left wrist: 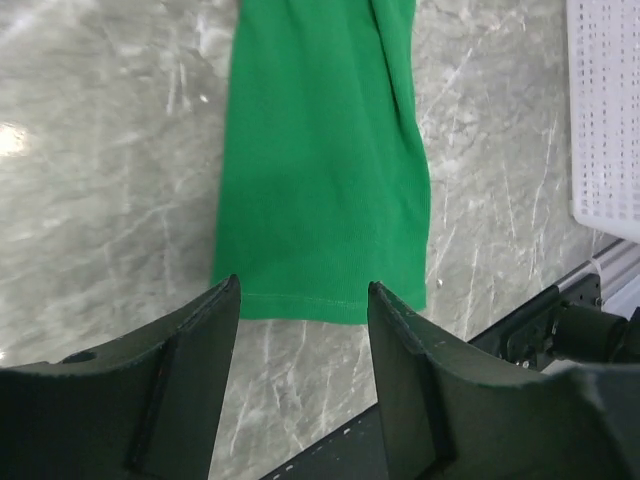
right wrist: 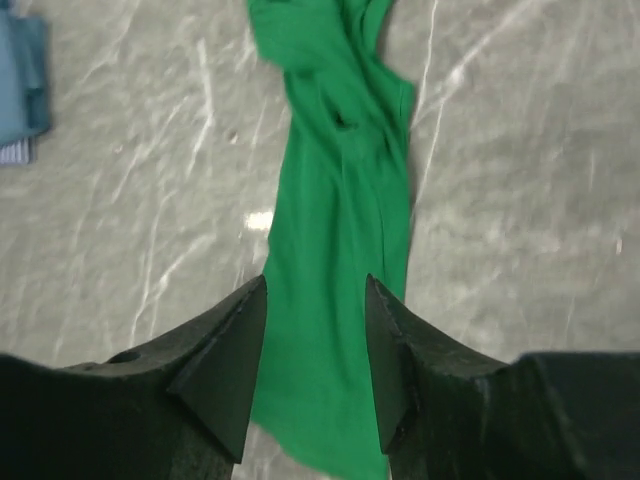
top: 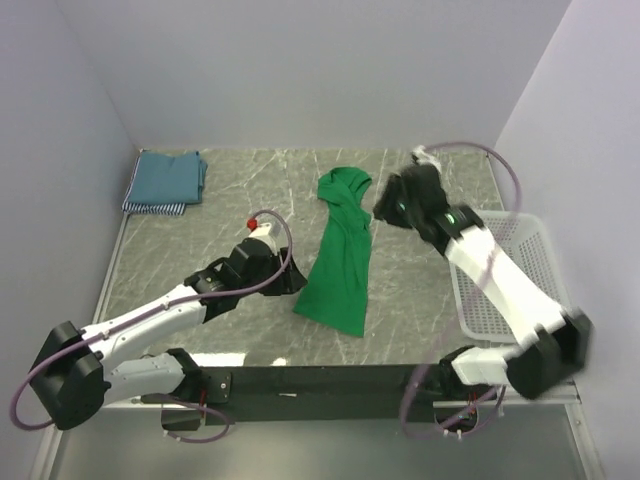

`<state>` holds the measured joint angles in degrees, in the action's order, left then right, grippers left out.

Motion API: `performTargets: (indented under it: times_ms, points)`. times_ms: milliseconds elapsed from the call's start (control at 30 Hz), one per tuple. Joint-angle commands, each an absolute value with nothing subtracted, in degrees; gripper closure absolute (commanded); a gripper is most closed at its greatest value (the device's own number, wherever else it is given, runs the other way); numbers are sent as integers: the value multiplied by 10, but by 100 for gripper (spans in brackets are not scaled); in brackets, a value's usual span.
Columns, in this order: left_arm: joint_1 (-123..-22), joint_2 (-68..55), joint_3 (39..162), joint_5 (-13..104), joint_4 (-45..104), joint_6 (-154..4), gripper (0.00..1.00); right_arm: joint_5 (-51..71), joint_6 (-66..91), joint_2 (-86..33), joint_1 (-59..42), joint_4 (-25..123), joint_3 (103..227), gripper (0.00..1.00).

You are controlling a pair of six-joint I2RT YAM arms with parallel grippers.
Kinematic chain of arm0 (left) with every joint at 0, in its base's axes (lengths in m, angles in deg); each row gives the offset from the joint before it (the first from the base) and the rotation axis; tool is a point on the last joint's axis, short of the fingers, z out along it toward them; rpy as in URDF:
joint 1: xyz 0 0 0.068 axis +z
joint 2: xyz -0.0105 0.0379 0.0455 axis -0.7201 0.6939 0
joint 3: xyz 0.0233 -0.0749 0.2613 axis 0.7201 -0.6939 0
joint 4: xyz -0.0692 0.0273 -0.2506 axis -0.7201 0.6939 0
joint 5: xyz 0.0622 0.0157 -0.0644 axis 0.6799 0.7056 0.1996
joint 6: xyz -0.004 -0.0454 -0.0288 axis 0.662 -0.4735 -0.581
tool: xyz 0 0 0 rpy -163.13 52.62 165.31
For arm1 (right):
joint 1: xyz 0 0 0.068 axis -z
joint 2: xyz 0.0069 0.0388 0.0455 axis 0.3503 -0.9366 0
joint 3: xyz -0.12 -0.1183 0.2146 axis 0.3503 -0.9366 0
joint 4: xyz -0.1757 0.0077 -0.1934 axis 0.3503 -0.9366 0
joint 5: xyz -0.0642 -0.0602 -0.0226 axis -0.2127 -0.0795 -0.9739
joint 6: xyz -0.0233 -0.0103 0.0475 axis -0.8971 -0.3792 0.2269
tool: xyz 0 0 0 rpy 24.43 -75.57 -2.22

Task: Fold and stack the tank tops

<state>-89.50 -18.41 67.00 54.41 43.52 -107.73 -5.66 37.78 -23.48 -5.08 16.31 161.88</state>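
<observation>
The right gripper moves back and down onto the hem corner on the basket side next, since my left gripper stands by the hem's other corner.
A bright green tank top (top: pixel 340 255) lies on the table, folded into a long narrow strip with the straps at the far end. My left gripper (top: pixel 293 283) is open at its near left corner. In the left wrist view the hem (left wrist: pixel 320 300) lies just beyond the left gripper (left wrist: pixel 303 290), with bare table between the fingers. My right gripper (top: pixel 383 208) is open beside the strap end. In the right wrist view the right gripper (right wrist: pixel 315 285) is above the green tank top (right wrist: pixel 340 190), holding nothing. A folded teal tank top (top: pixel 168 178) rests on a striped one (top: pixel 155 207) at the back left.
A white mesh basket (top: pixel 510 270) stands at the right edge of the table, partly under the right arm, and shows in the left wrist view as the basket (left wrist: pixel 605 110). White walls close in the table at the back and both sides. A black rail (top: pixel 320 380) runs along the near edge.
</observation>
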Motion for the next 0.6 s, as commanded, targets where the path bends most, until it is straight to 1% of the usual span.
performTargets:
  times_ms: [0, 67, 100, 167, 233, 300, 400, 567]
  points:
    - [-918, -187, 644, 564, 360, -1104, 41, -63, 437, -114, -73, 231, 1455, 49]
    - [-945, -160, 660, 562, 364, -1092, 43, -48, 463, -58, -93, 245, 1389, 51]
    - [-959, -147, 673, 584, 373, -1087, 43, -48, 471, -44, -102, 251, 1339, 52]
    - [-1007, -114, 710, 617, 400, -1073, 43, -55, 498, -14, -143, 254, 1286, 55]
    - [-1031, -89, 732, 660, 424, -1086, 43, -58, 527, -4, -181, 262, 1259, 56]
    - [-1032, -83, 730, 672, 422, -1102, 43, -67, 547, -7, -232, 260, 1233, 58]
    - [-1031, -82, 723, 688, 421, -1116, 42, -81, 588, -7, -277, 268, 1195, 58]
    - [-1031, -83, 724, 707, 427, -1124, 41, -81, 622, -21, -307, 296, 1160, 58]
